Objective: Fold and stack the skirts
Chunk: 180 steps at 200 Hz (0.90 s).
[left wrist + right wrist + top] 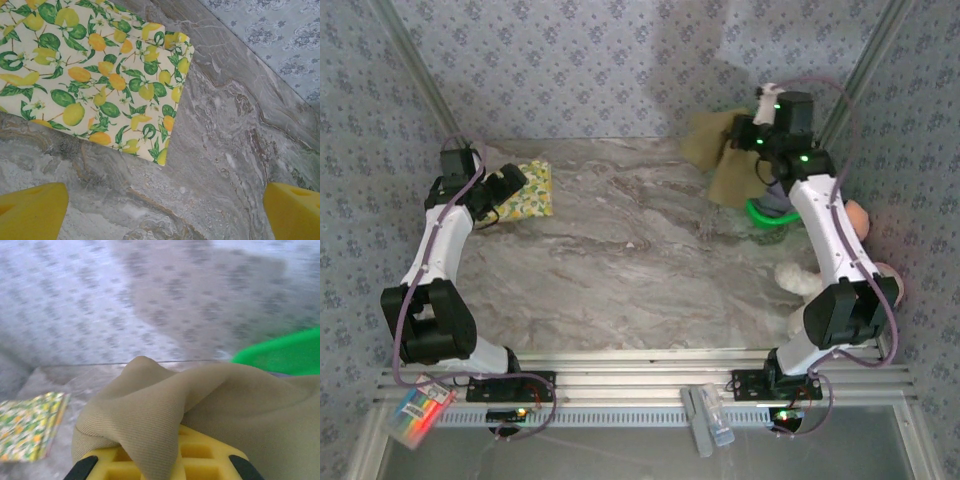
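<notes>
My right gripper swings from the basket toward the fruit-print skirt (532,190) and down next. It then releases the khaki skirt on bare central marble lying open below the gripper.
A folded fruit-print skirt (532,190) lies flat at the table's back left; up close its lemon pattern (100,75) fills the upper left. My left gripper (490,205) hovers just beside it, wide open, yellow fingertips (30,212) spread over bare marble with nothing between them. My right gripper (748,138) is raised at the back right, shut on the olive-khaki skirt (720,160), which hangs down from it over the basket. In the right wrist view the khaki cloth (200,405) drapes over the yellow fingers (200,460), and the fruit-print skirt (27,425) shows at far left.
A green plastic basket (765,215) sits under the hanging skirt at the right, its rim (285,352) close behind the cloth. Pink plush toys (860,225) lie along the right edge. Patterned walls close in the back and sides. The marble table (620,270) stretches between the arms.
</notes>
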Each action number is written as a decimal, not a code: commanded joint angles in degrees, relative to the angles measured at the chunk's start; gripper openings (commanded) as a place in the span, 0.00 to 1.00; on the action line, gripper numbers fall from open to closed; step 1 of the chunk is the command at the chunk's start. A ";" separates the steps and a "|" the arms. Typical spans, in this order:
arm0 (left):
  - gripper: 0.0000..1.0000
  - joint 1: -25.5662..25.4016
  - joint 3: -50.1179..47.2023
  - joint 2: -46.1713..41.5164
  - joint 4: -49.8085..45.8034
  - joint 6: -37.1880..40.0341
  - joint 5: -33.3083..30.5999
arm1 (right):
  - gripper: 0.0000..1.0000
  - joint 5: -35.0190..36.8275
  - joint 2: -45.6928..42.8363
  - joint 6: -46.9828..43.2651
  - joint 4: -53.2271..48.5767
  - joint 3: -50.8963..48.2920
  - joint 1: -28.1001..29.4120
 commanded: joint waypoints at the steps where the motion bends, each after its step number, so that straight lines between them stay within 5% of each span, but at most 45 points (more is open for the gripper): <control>1: 1.00 0.19 -0.12 -1.80 0.24 0.04 0.97 | 0.00 0.69 2.39 -3.36 1.88 4.39 6.12; 59: 1.00 0.16 -0.49 -2.20 -0.25 0.94 0.94 | 0.00 -0.73 11.20 -3.68 1.74 6.24 19.17; 119: 1.00 -2.50 -0.42 -1.90 1.76 -0.37 1.84 | 0.00 -8.27 15.73 7.77 4.65 -6.67 13.60; 131: 1.00 -4.06 -0.42 -1.52 2.29 -0.59 1.69 | 0.29 -10.36 15.84 9.49 4.24 -9.28 12.01; 145: 1.00 -5.94 0.12 -1.03 2.31 -0.75 0.85 | 0.98 -9.03 13.22 10.55 6.24 -13.92 10.98; 180: 1.00 -10.27 2.36 2.14 1.65 -1.74 -0.13 | 1.00 8.03 1.47 8.54 9.58 -24.38 10.74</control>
